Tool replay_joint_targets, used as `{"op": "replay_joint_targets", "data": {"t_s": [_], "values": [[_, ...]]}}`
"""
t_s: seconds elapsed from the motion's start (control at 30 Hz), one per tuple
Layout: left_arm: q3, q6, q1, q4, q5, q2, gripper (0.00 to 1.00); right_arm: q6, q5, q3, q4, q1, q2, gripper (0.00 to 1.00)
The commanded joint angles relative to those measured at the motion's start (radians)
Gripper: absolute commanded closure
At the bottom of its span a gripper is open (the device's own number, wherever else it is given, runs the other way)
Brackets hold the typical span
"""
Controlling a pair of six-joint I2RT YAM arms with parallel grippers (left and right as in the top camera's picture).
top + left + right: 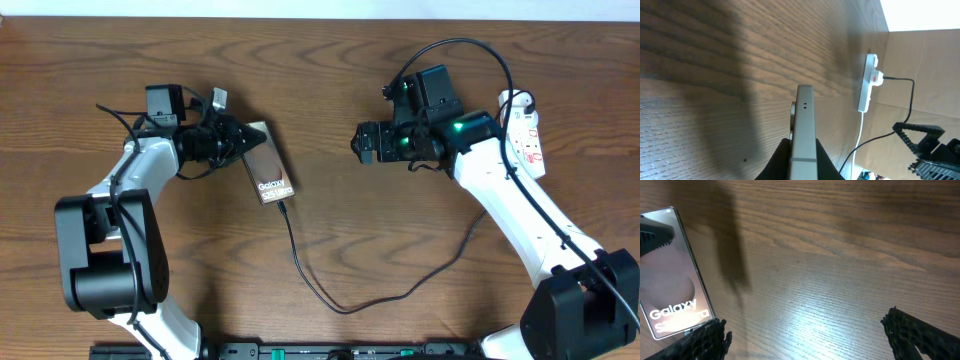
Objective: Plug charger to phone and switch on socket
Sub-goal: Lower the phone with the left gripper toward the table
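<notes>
The left gripper lowers the phone (268, 165) onto the bare wooden table below next and releases it, since the cable already joins the phone's end.
The phone (268, 165) is a glossy brownish slab with white "Galaxy" text, left of centre. My left gripper (240, 140) is shut on its upper end; in the left wrist view the phone's silver edge (804, 125) stands between the black fingers (803, 155). The charger's black cable (330, 295) runs from the phone's lower end, its plug tip (283, 207) at the phone's port, and loops right toward the socket. The white socket strip (527, 135) lies at the far right, also in the left wrist view (868, 82). My right gripper (364, 142) is open and empty, right of the phone (670, 275).
The wooden table (400, 250) runs across the whole view. The right arm's white link (520, 215) crosses over the socket's cord area. A black block (163, 102) is part of the left arm at the back left.
</notes>
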Motion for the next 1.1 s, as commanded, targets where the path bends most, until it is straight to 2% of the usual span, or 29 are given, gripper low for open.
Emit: {"op": "replay_joint_targets", "data": {"t_s": [0.0,0.37,0.83,1.07], "values": [[0.010,0.020,-0.001,-0.008,0.017,0.018,0.92,-0.012,0.009,0.012,0.000,-0.003,-0.003,0.01],[0.010,0.033,-0.002,-0.061,-0.063,0.024,0.93,-0.012,0.008,0.012,0.000,-0.002,-0.003,0.01],[0.010,0.038,-0.002,-0.068,-0.069,0.025,0.93,-0.012,0.008,0.012,-0.002,-0.002,-0.003,0.01],[0.010,0.039,-0.008,-0.097,-0.128,0.025,0.93,-0.011,0.008,0.012,-0.005,-0.002,-0.003,0.01]]}}
